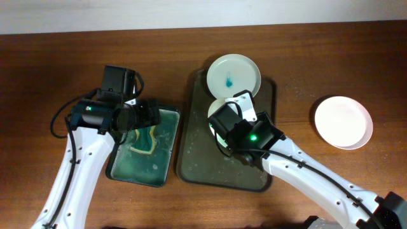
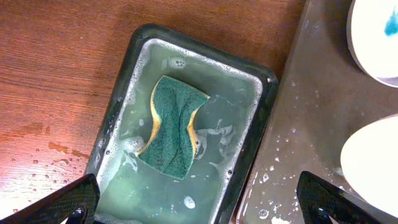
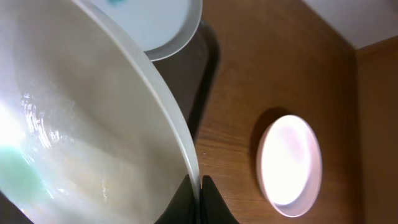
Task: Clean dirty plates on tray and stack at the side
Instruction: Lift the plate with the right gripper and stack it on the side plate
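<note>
The stack starts at the clean plate [image 1: 343,121] [image 3: 290,163]. My right gripper should next go to the right in the overhead view and down onto it, to let go of the second white plate's rim.
The dark tray [image 1: 191,149] holds a plate with a teal smear [image 1: 233,74] at its far end. A second white plate [image 1: 216,109] sits mostly under my right arm. My right gripper [image 3: 200,186] is shut on that plate's rim [image 3: 93,124]; its surface looks wet with a faint teal tint. A clean plate [image 1: 343,121] lies on the table to the right, also in the right wrist view [image 3: 290,163]. My left gripper [image 2: 199,202] is open over the green basin [image 2: 118,106], above the yellow-green sponge [image 2: 174,124] floating in it.
The basin [image 1: 166,168] stands just left of the tray, full of soapy teal water. Drops of water lie on the tray floor [image 2: 298,124] and on the wood to the basin's left. A white wall edge runs along the table's far side.
</note>
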